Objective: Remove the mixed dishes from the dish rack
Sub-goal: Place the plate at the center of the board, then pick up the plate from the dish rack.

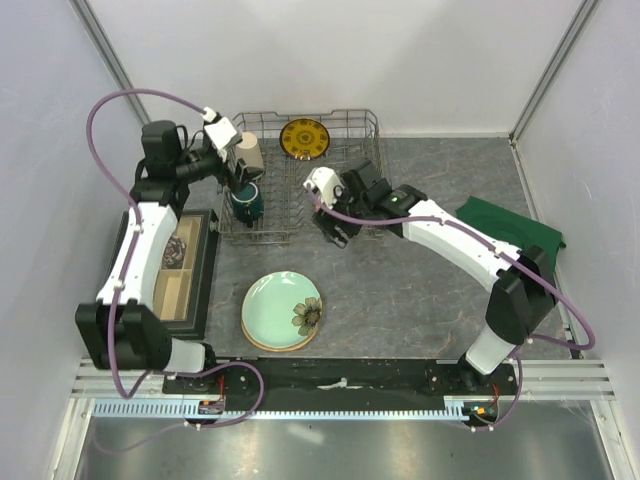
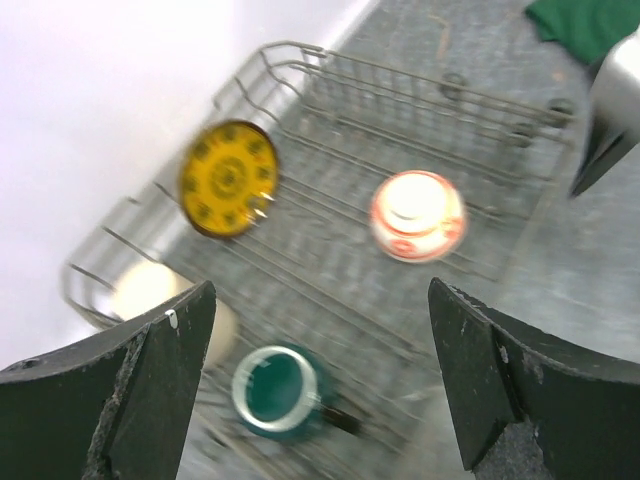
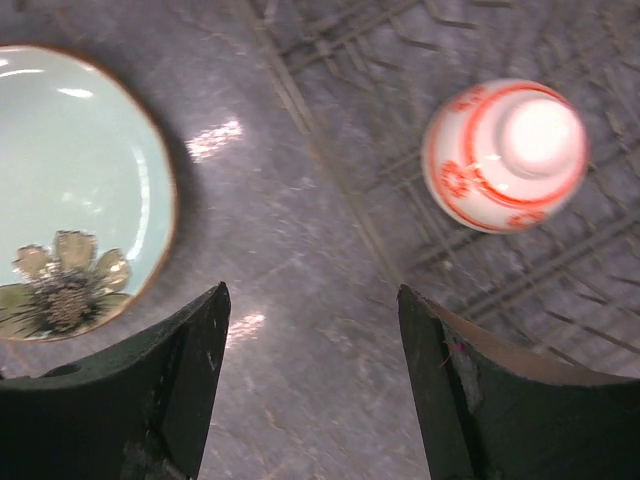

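Note:
The yellow plate stands upright with its nearest edge uncovered, so my left gripper should next move outward past the beige cup (image 1: 250,155) and down onto that edge.
The grey wire dish rack (image 1: 345,125) holds the small yellow plate (image 1: 304,138) upright, the tall beige cup (image 1: 250,155) and the dark green mug (image 1: 246,203). In the left wrist view the yellow plate (image 2: 228,178), beige cup (image 2: 148,288), mug (image 2: 275,392) and upturned red-and-white bowl (image 2: 417,215) all sit in the rack (image 2: 430,100). My left gripper (image 1: 230,180) (image 2: 320,295) is open above the mug. My right gripper (image 1: 333,232) (image 3: 312,295) is open over bare table at the rack's near edge, beside the bowl (image 3: 505,155). The pale-green flower plate (image 1: 283,305) (image 3: 70,190) lies on the table, a cream rim (image 1: 262,344) under it.
A flat dark-framed tray (image 1: 205,285) lies left of the rack, under the left arm. A dark green cloth (image 1: 510,228) lies at the right. White walls close in the back and both sides.

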Robot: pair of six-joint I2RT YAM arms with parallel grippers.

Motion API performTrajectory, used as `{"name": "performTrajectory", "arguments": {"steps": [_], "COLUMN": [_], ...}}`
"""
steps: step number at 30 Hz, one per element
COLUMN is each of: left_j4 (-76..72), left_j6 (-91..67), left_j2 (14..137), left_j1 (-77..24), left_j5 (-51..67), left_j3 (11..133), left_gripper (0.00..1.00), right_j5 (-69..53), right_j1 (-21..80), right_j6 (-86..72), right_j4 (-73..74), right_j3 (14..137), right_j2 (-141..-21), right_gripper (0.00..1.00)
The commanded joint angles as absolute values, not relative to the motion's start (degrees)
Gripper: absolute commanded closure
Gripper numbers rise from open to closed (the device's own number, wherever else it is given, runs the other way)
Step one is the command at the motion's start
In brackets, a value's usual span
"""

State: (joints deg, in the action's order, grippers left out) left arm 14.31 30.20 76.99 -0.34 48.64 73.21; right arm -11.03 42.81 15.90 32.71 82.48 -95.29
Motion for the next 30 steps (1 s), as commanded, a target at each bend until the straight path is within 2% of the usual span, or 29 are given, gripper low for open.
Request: {"name": "performTrajectory", "arguments": {"steps": [1, 9, 15, 30], "left_j4": [13.18, 11.87, 6.42, 2.29], "left_j6": [42.44, 49.22, 52.47, 62.4], "left_j2": [85.41, 105.79, 115.38, 142.46], "left_j1": [-0.88, -3.43, -4.92, -5.36], "left_j5": [49.66, 48.87, 47.99, 51.5], "left_j3": [82.94, 99.13, 105.55, 131.12], "left_gripper": [0.06, 0.07, 0.06, 0.04], "right_j5": [-8.27, -6.6, -4.75, -6.06], "right_j1": [38.77, 36.21, 35.25, 33.05], "right_j6": [16.08, 17.93, 18.9, 18.55], "right_j4": [32.43, 32.26, 31.82, 33.49], "right_j3": [85.52, 82.53, 79.45, 75.41], "right_j2": [-92.29, -89.66, -87.54, -87.45], "right_gripper": [0.24, 0.22, 0.19, 0.19]}}
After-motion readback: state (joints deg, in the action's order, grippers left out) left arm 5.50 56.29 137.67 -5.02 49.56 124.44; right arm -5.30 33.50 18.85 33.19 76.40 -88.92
